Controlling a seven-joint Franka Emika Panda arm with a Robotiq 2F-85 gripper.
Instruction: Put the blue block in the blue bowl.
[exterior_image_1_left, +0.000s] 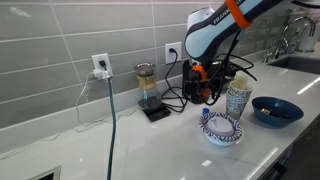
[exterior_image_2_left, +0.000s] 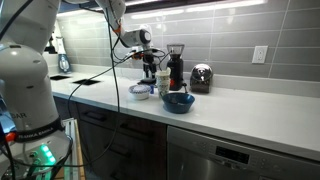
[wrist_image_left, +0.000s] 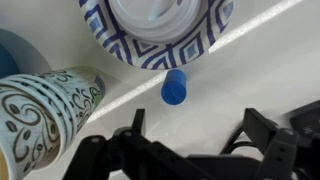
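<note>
The robot's open gripper should go down toward the patterned bowl (wrist_image_left: 160, 30) until its fingers are on both sides of the blue block (wrist_image_left: 174, 87), because the block is below the gripper and nearer that bowl.
The blue block (wrist_image_left: 175, 88) lies on the white counter just below the rim of the white patterned bowl (wrist_image_left: 160, 30); it also shows as a small blue spot in an exterior view (exterior_image_1_left: 206, 114). The blue bowl (exterior_image_1_left: 277, 110) stands with some small items in it beyond the patterned cup (exterior_image_1_left: 238, 100); it also shows in an exterior view (exterior_image_2_left: 179, 101), and only its edge shows in the wrist view (wrist_image_left: 8, 55). My gripper (wrist_image_left: 195, 130) is open and empty, its fingers spread above the counter just short of the block. It also shows in both exterior views (exterior_image_1_left: 205, 88) (exterior_image_2_left: 150, 68).
The patterned cup (wrist_image_left: 45, 105) stands close beside the block. A glass coffee maker on a black scale (exterior_image_1_left: 148, 90), wall sockets and black cables sit behind the gripper. A sink (exterior_image_1_left: 300, 60) lies at the counter's end. A coffee grinder (exterior_image_2_left: 176, 65) and a metal appliance (exterior_image_2_left: 201, 77) stand at the wall.
</note>
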